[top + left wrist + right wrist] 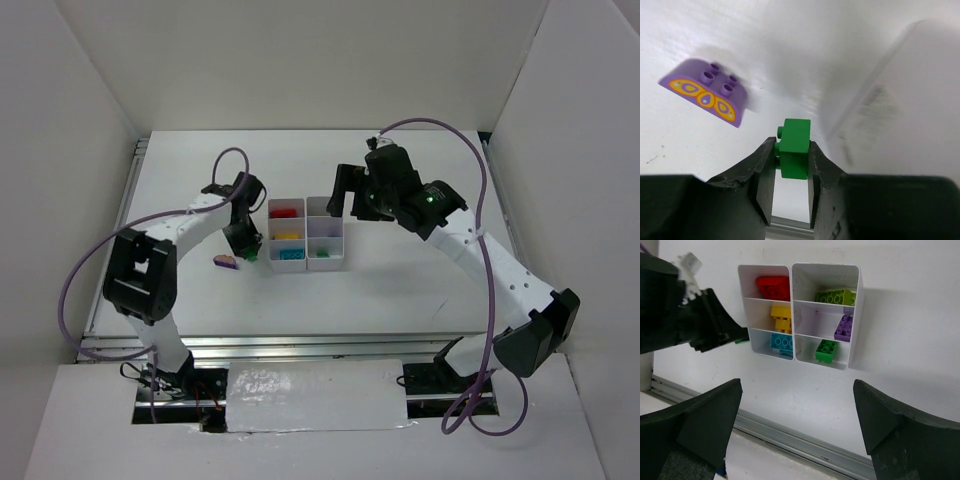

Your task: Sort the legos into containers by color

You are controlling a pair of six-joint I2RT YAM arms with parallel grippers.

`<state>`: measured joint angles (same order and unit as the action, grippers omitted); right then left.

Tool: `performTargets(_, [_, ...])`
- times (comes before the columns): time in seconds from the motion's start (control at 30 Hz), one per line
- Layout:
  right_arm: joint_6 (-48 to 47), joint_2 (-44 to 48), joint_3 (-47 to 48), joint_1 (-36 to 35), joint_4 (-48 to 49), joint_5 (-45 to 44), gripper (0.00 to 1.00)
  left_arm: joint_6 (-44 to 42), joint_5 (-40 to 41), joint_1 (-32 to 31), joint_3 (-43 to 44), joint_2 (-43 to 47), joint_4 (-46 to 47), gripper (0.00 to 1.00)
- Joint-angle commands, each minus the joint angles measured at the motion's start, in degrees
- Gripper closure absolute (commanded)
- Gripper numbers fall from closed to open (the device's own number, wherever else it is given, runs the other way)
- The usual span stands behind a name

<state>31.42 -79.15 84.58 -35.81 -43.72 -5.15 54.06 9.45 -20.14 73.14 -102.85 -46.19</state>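
Note:
I will raise my left gripper next and move it to the right in the top view, over the green lego's section (pixel 325 256). I will let go of its lego there because the colors match.
My left gripper (pixel 791 142) is shut on a small green lego (pixel 794 150), held just left of the containers (pixel 307 262) in the top view. A purple lego with orange markings (pixel 705 95) lies on the table beside it and also shows in the top view (pixel 228 262). The containers (pixel 823 365) hold a red lego (pixel 774 287), a yellow lego (pixel 781 317), a teal lego (pixel 782 342), a lime lego (pixel 836 295), a purple lego (pixel 844 326) and a green lego (pixel 826 350). My right gripper (pixel 797 390) is open and empty, above the containers' far right side (pixel 350 205).
An aluminium rail (pixel 300 345) runs along the table's near edge. White enclosure walls stand at the left, back and right. The left arm (pixel 695 325) reaches in beside the containers' left column. Purple cables loop over both arms.

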Motion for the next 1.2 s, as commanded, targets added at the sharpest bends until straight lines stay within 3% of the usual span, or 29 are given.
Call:
performTargets(0.0, [-0.7,0.4,3.0,0.7,1.5,-0.1,0.0,-1.4,3.5,0.4,7.3,9.3,0.3,1.0])
performTargets(0.13, [0.0,1.4,2.4,1.6,1.8,-0.6,0.0,-8.1,1.2,-1.2,12.1,13.9,7.4,1.0])
performTargets(0.2, [0.5,2.2,2.3,2.5,1.6,-1.8,0.0,-12.2,-4.2,-3.3,13.9,13.3,12.6,1.0])
performTargets(0.33, [3.6,3.9,2.6,6.2,0.7,-7.4,0.0,-20.5,-7.7,-10.1,22.6,8.1,11.7,1.0])
performTargets(0.47, [7.1,6.2,2.1,13.9,-1.6,-9.6,0.0,-23.1,-8.9,-15.9,24.5,5.5,13.1,1.0])
performTargets(0.67, [6.0,10.2,-3.1,21.3,-1.2,-8.7,0.0,-24.4,-11.0,-19.1,24.8,2.0,11.7,1.0])
performTargets(1.17, [5.3,13.9,-7.4,22.5,1.0,-4.6,0.0,-22.3,-13.6,-19.8,20.2,-1.6,9.9,1.0])
